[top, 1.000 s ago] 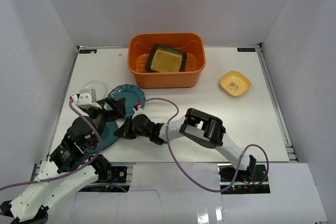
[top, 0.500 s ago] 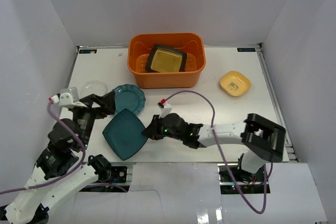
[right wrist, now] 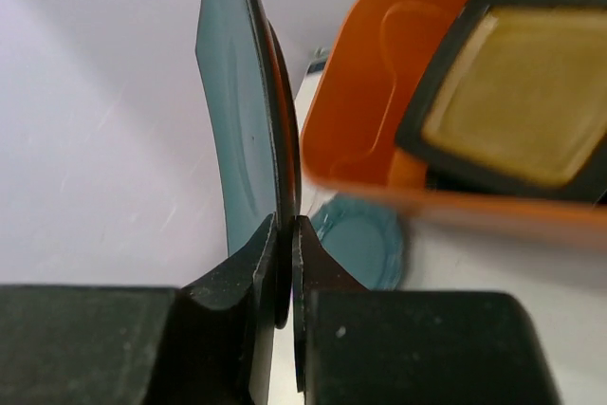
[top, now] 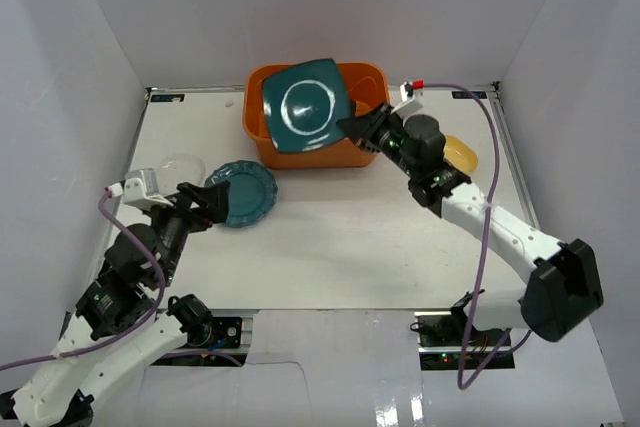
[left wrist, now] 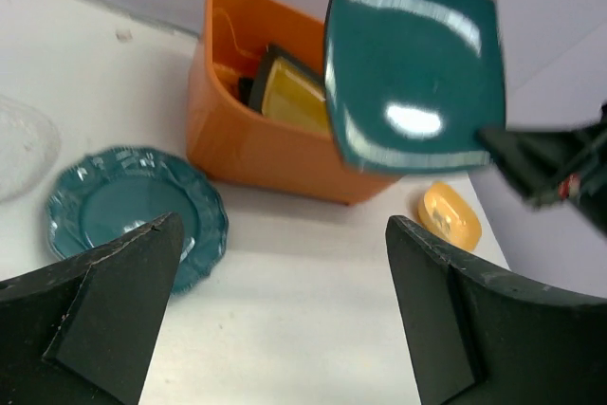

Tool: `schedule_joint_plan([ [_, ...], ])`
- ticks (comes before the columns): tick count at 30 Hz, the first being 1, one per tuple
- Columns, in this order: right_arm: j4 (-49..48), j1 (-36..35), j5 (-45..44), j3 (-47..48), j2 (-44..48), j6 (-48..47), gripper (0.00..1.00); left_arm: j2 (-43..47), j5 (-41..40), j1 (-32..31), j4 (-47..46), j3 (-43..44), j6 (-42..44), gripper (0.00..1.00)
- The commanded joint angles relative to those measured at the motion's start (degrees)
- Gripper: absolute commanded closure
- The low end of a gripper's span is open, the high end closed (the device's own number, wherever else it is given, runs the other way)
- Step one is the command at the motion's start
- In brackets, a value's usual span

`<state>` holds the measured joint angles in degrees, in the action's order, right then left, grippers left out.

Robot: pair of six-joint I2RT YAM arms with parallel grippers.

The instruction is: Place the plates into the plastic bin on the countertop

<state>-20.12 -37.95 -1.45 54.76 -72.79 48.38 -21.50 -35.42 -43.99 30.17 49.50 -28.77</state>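
The gold-centred plate in the bin is below and outward of my right gripper, so I will reach outward, lower the teal plate over it and let go.
My right gripper (top: 358,130) is shut on the edge of the plain teal square plate and holds it tilted above the orange plastic bin (top: 320,152). The right wrist view shows that plate edge-on (right wrist: 248,120) between my jaws. The dark square gold-centred plate (right wrist: 517,101) lies in the bin (right wrist: 360,130). The teal round scalloped plate (top: 243,193) lies on the countertop (top: 380,237) at the left, with the small clear plate (top: 178,164) beside it. The small yellow plate (top: 462,152) sits right of the bin, partly hidden by my right arm. My left gripper (top: 205,203) is open and empty beside the scalloped plate.
White walls (top: 80,77) enclose the countertop on three sides. Purple cables (top: 487,217) trail from both arms. The left wrist view shows the bin (left wrist: 256,139), the held teal plate (left wrist: 413,73) and the yellow plate (left wrist: 450,215).
My right arm has swung from the near left of the table up to the bin, carrying the teal square plate. The left arm has barely moved.
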Motion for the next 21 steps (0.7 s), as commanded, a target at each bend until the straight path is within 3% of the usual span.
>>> schedule_joint_plan([
  [1, -4.85, 6.04, 5.84, 11.22, -6.38, 0.31, 0.92, -2.67, 5.09, 0.22, 2.43, -3.52, -7.78, 0.02],
  [10, 6.21, 14.40, 12.52, 40.76, -31.52, 2.68, 0.92, -8.73, 10.37, 0.30, -2.31, -16.16, -20.16, 0.02],
  [21, 7.46, 15.89, 15.43, 39.55, -38.47, 2.51, 0.92, -15.59, 4.49, 0.74, -2.40, -24.53, -31.60, 0.02],
])
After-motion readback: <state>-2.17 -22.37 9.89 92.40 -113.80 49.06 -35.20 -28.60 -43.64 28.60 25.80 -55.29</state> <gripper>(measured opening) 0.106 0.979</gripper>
